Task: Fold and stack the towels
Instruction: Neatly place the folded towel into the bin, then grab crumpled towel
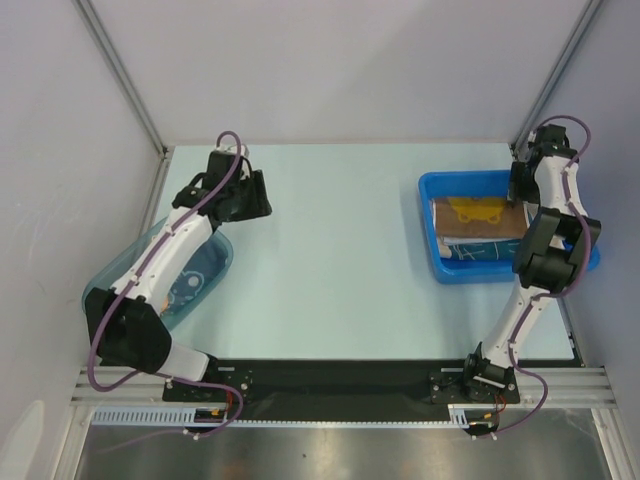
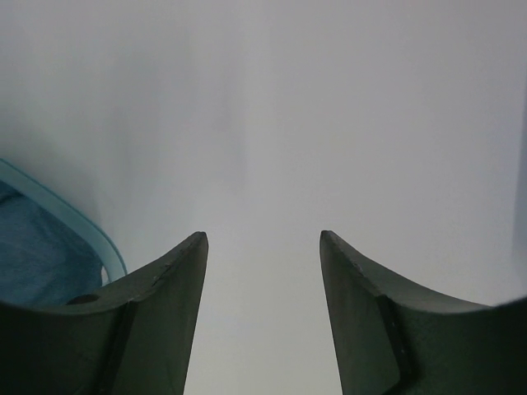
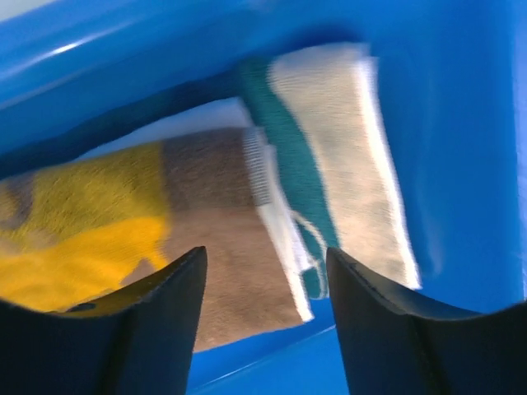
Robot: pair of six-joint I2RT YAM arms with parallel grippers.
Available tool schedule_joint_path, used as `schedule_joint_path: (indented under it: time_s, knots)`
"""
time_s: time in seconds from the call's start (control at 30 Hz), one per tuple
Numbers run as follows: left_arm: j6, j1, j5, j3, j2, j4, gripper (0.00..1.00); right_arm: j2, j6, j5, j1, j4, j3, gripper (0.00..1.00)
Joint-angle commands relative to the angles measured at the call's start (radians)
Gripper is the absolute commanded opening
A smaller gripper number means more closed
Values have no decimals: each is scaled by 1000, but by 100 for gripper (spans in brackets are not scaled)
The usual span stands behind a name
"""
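Note:
I will next swing my left gripper toward the teal tub, back and down onto the blue towel, since only table shows between its open fingers.
A brown towel (image 1: 478, 214) with a yellow mark lies folded on top of a stack in the blue bin (image 1: 430, 225) at the right. A teal-and-white towel (image 1: 478, 251) shows under it. In the right wrist view the brown towel (image 3: 214, 197) overlaps the teal-and-white towel (image 3: 325, 123). My right gripper (image 3: 265, 253) hangs open just above their far right corner with nothing between its fingers; it is over the bin's back right (image 1: 520, 186). My left gripper (image 1: 258, 197) is open and empty (image 2: 263, 239) over bare table. A blue towel (image 2: 33, 255) lies in the teal tub (image 2: 78, 220).
The translucent teal tub (image 1: 218, 262) sits at the table's left edge, partly under my left arm. The blue bin's wall (image 3: 469, 123) rises close around my right gripper. Grey walls and metal posts close off the back and both sides.

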Motion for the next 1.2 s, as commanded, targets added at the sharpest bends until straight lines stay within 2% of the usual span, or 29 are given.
schedule_joint_path:
  time_s: [0.0,0.03,0.1,0.13,0.2,0.23,0.3,0.33,0.47,0.57,0.7,0.9,0.93,0.97,1.03,1.07,1.17]
  knots:
    - [36,40,-65,40,-28,8,63,-38,81,117,-1,38,51,67]
    - [42,68,-70,46,-40,0,63,-58,132,114,5,28,48,70]
    - [39,132,-85,37,-54,-6,63,-136,167,62,49,32,15,92]
    - [32,161,-85,19,-69,-15,63,-165,203,48,69,37,3,100]
    - [18,253,-79,-17,-89,-17,63,-245,236,10,132,34,-13,100]
    - [10,286,-68,-53,-98,-17,63,-271,252,-1,213,43,-42,100]
    - [10,377,-61,-95,-127,-12,65,-363,269,-47,296,93,-94,100]
    - [15,401,-58,-133,-135,-9,65,-395,278,-58,391,115,-122,100]
    - [36,485,-70,-217,-120,28,65,-521,319,-156,573,240,-273,100]
    - [77,510,-137,-231,-57,31,61,-558,352,-204,689,288,-295,100]
    - [88,537,-131,-247,6,48,60,-545,330,-187,786,296,-289,100]
    - [87,556,-81,-285,107,80,62,-521,326,-199,815,319,-318,100]
    - [87,556,-79,-258,145,68,61,-522,324,-199,815,325,-330,100]
    - [87,556,-71,-251,196,59,53,-518,326,-201,813,327,-332,100]
    - [88,556,-80,-229,231,43,43,-517,326,-207,815,320,-334,100]
    - [88,556,-77,-221,244,26,27,-521,312,-208,815,316,-334,100]
    - [97,556,-99,-176,221,-26,4,-538,277,-167,809,298,-327,100]
